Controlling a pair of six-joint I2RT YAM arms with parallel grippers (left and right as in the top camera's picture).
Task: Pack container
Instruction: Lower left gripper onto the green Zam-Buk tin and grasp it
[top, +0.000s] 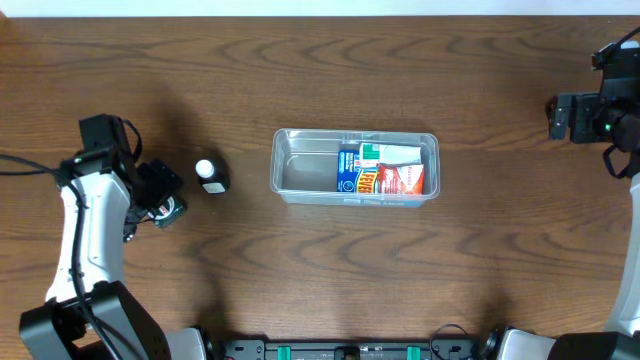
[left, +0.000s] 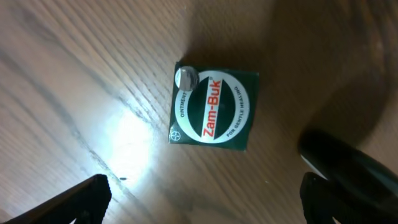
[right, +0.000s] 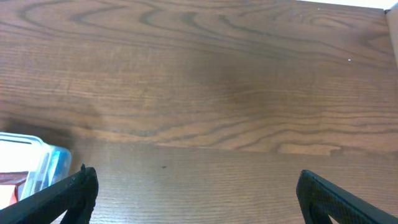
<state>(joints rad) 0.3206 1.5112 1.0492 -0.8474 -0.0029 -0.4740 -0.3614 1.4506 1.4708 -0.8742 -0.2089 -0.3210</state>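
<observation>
My left gripper comes down over the dark green Zam-Buk box (top: 168, 212) (left: 213, 107) next, which lies below it, because its open fingers span wider than the box.
The clear plastic container (top: 300, 170) sits at the table's middle. Several packets (top: 385, 170) lie in its right half; its left half is bare. A small dark bottle with a white cap (top: 210, 176) stands to its left. A dark green Zam-Buk ointment box (left: 213, 107) lies flat on the wood. My left gripper (left: 202, 193) is open above and just short of the box, touching nothing, and it shows in the overhead view (top: 160, 198) left of the bottle. My right gripper (top: 560, 117) is open and empty at the far right, well away from the container.
In the right wrist view the open fingers (right: 194, 186) frame bare wood, and a corner of the container (right: 31, 165) shows at the left edge. A dark rounded shape (left: 348, 162), which may be the bottle, lies right of the box.
</observation>
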